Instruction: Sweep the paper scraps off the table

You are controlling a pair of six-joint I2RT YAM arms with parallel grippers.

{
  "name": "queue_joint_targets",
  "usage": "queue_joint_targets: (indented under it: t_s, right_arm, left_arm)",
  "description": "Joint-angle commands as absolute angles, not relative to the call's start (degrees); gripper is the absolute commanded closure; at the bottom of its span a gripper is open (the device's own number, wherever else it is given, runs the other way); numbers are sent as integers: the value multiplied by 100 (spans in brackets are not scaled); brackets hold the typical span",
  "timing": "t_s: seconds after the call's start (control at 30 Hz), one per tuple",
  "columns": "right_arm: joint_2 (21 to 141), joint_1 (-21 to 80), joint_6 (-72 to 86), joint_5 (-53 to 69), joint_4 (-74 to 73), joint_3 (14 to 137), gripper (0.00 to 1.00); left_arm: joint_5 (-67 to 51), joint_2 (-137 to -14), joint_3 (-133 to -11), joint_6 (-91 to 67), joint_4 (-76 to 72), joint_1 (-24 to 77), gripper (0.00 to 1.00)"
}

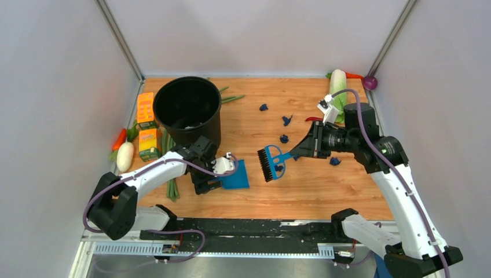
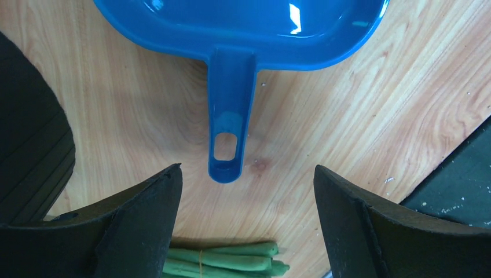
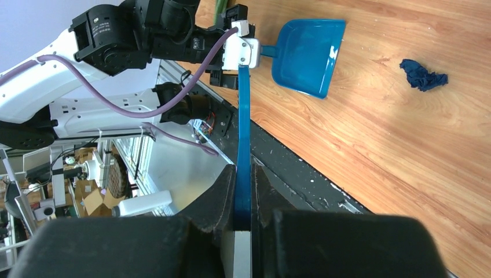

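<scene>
I should next move my left gripper along the dustpan handle toward the dustpan and close, since it is only around the handle's end, short of the dustpan handle's middle (image 2: 227, 120).
Several navy paper scraps (image 1: 286, 120) lie scattered on the wooden table (image 1: 324, 191), from the middle to the right; one more (image 1: 279, 168) lies right by the brush head. One scrap shows in the right wrist view (image 3: 424, 75). My right gripper (image 1: 305, 150) (image 3: 244, 174) is shut on the handle of the blue hand brush (image 1: 268, 164) (image 3: 244, 116); the bristles point toward the dustpan. The blue dustpan (image 1: 237, 176) (image 2: 243, 29) (image 3: 307, 55) lies flat on the table. My left gripper (image 1: 209, 184) (image 2: 246, 171) is open, its fingers on either side of the dustpan handle tip (image 2: 227, 165), not touching it.
A black bucket (image 1: 188, 107) stands at the back left, with orange cartons (image 1: 146, 110), a white radish (image 1: 124, 156) and green beans (image 1: 172, 188) (image 2: 231, 258) beside it. A cabbage (image 1: 338, 87) and a purple onion (image 1: 370, 83) lie at the back right. A black rail (image 1: 249, 229) runs along the near edge.
</scene>
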State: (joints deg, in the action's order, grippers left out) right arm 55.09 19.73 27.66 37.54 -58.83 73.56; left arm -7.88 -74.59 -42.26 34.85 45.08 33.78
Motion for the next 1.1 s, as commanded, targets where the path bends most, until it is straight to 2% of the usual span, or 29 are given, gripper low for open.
queue_joint_targets:
  t_s: [0.0, 0.23, 0.57, 0.63, 0.67, 0.7, 0.77, 0.87, 1.07]
  right_arm:
    - [5590, 1978, 2707, 3788, -5950, 7541, 100]
    - [5616, 1978, 2742, 3771, -6055, 7602, 100]
    - [5555, 1969, 2681, 3621, -6451, 7831, 100]
    - [5537, 1969, 2681, 3604, -6504, 7849, 100]
    - [5537, 1977, 2681, 3604, -6521, 7849, 100]
    - [5520, 1978, 2681, 3595, -6539, 7840, 100]
    - [5502, 1978, 2672, 3586, -6557, 7840, 100]
    - [5519, 1978, 2663, 3516, -6548, 7840, 100]
    - [5765, 1978, 3189, 3111, -6172, 7691, 100]
  left_arm:
    - [-1037, -7348, -4008, 3604, 3824, 3419, 10]
    - [-1090, -7470, -3814, 3446, 3235, 3401, 12]
    - [-1739, -8033, -3911, 3042, 2936, 3314, 41]
    - [-1880, -8007, -3850, 2954, 2813, 3261, 59]
    - [-1890, -8007, -3867, 2962, 2813, 3261, 84]
    - [-1872, -8016, -3885, 2927, 2821, 3269, 89]
    - [-1872, -7998, -3955, 2831, 2865, 3261, 91]
    - [-1986, -7972, -4349, 2673, 3215, 3261, 100]
    - [-2048, -7621, -5193, 2075, 3761, 3444, 100]
